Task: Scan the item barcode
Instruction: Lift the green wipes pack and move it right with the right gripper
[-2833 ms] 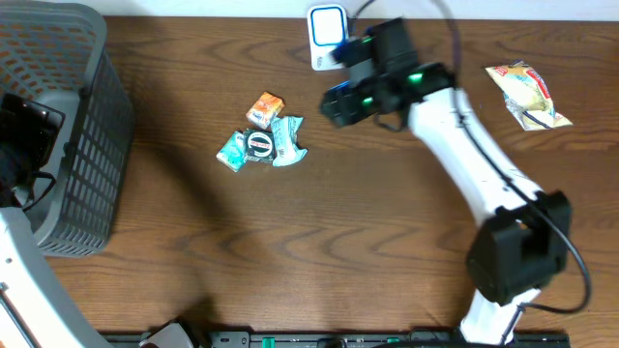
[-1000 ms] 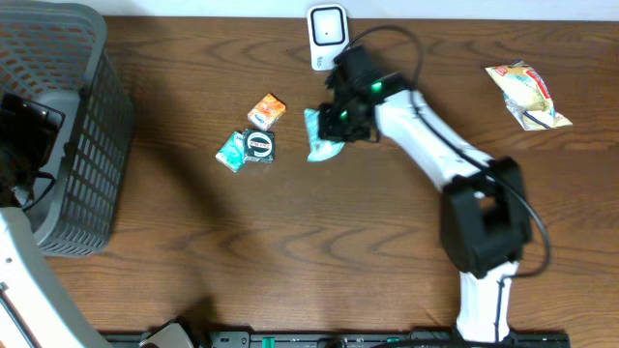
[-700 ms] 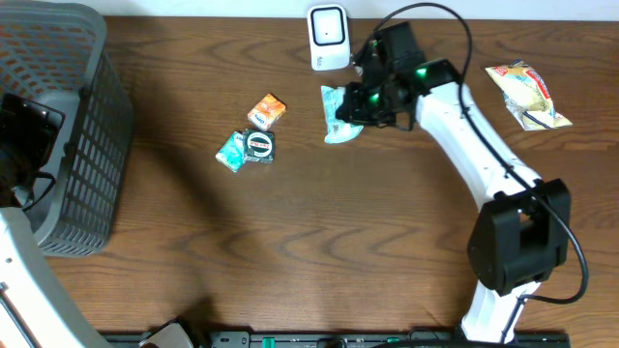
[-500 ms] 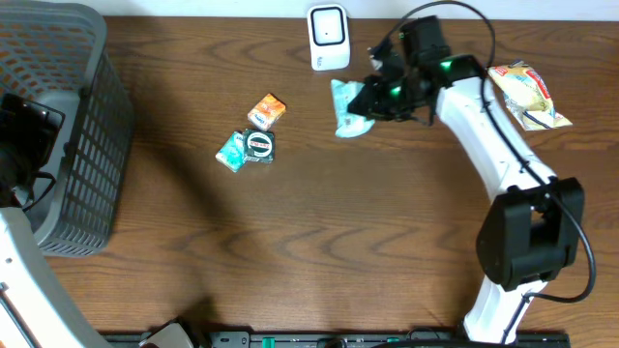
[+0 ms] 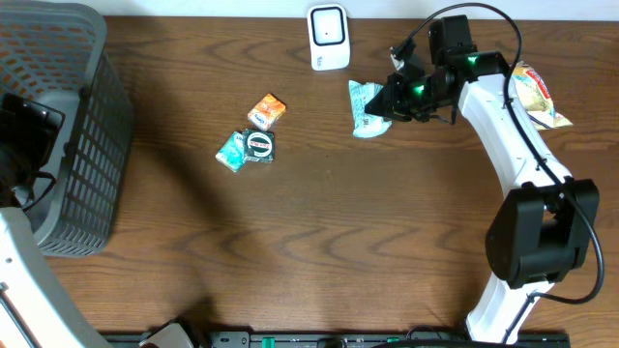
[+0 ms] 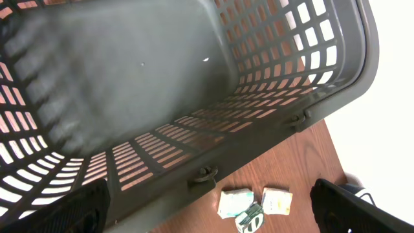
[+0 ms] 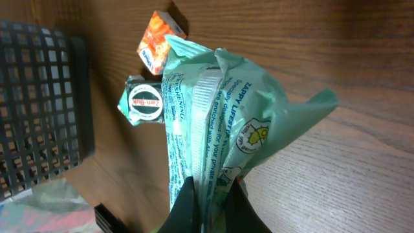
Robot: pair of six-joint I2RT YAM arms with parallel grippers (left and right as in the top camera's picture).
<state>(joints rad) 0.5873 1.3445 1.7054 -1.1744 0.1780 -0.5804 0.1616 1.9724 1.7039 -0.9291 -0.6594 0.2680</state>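
The robot should next bring the packet in its right gripper, the barcode unseen, back toward its base and down to the clear wood to let it go.
My right gripper is shut on a pale green wipes pack, holding it above the table a little right of and below the white barcode scanner. In the right wrist view the black fingers pinch the wipes pack at its bottom seam, and its printed text faces the camera. I see no barcode on that side. My left gripper stands open over the grey basket with nothing between its fingers.
An orange box, a teal packet and a dark box with a round label lie together left of centre. A yellow and red packet lies at the far right. The basket fills the left edge.
My right gripper has carried the pale green wipes pack rightwards and slightly up, from beside the small items to the right of the scanner. The left arm has not moved.
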